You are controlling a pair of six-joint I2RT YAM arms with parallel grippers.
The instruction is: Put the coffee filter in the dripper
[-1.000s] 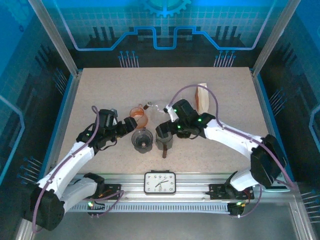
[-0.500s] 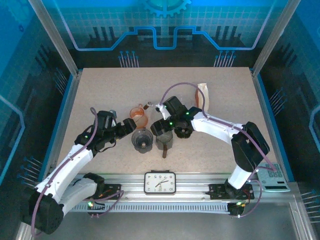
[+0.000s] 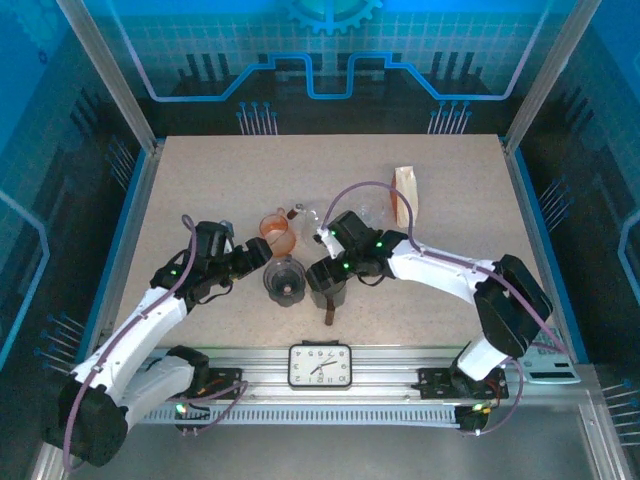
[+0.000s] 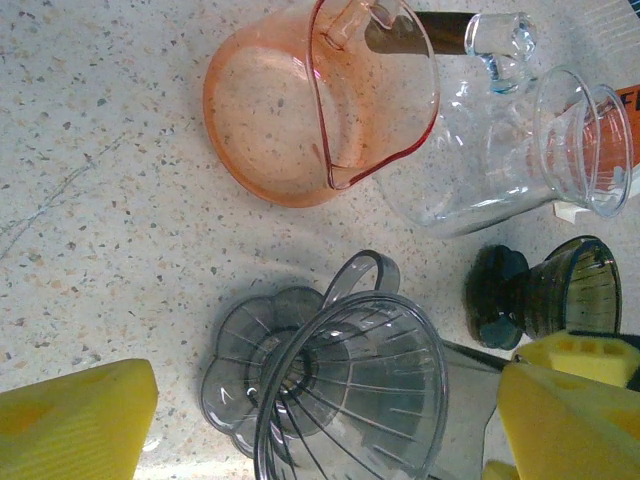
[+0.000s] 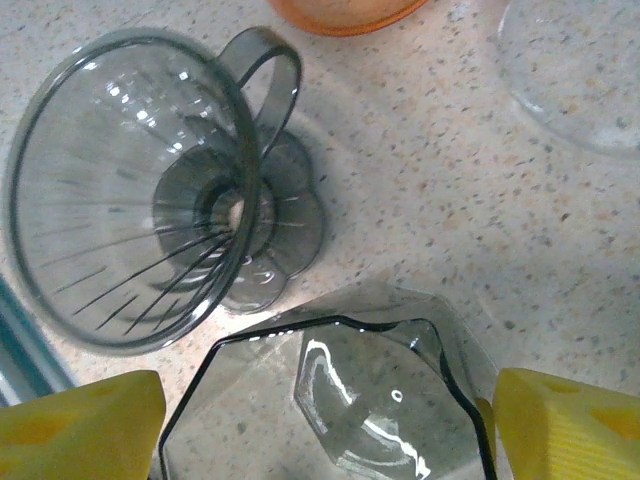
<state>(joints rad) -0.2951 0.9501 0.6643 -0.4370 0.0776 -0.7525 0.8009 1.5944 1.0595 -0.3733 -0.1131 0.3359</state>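
Observation:
The dripper stands below, nearer the robot's base, so the left gripper will next lower its open fingers back astride the uncrowded rim of the grey dripper (image 3: 285, 280) opposite the octagonal vessel.
A smoky grey dripper (image 3: 285, 280) (image 4: 340, 380) (image 5: 140, 250) stands at the table's middle front. My left gripper (image 3: 256, 262) (image 4: 320, 420) is open, its yellow pads (image 4: 75, 420) wide apart, higher than the dripper and clear of it. Just right of the dripper, my right gripper (image 3: 326, 278) (image 5: 325, 430) is open astride a dark octagonal glass vessel (image 3: 329, 292) (image 5: 330, 400). Its pads (image 5: 570, 430) sit close to the vessel's walls, and contact is unclear. The coffee filter, a tan and white packet (image 3: 405, 195), lies at the back right, apart from both grippers.
An orange jug (image 3: 278, 230) (image 4: 310, 110) and a clear glass carafe (image 3: 310, 215) (image 4: 490, 150) stand just behind the grey dripper. A small dark dripper (image 4: 545, 300) sits beside them. A clock (image 3: 320, 365) rests on the front rail.
My right gripper has shifted left and nearer, settling around the octagonal vessel, and the arm's elbow has swung. Both pairs of jaws have narrowed slightly. The left arm has hardly moved.

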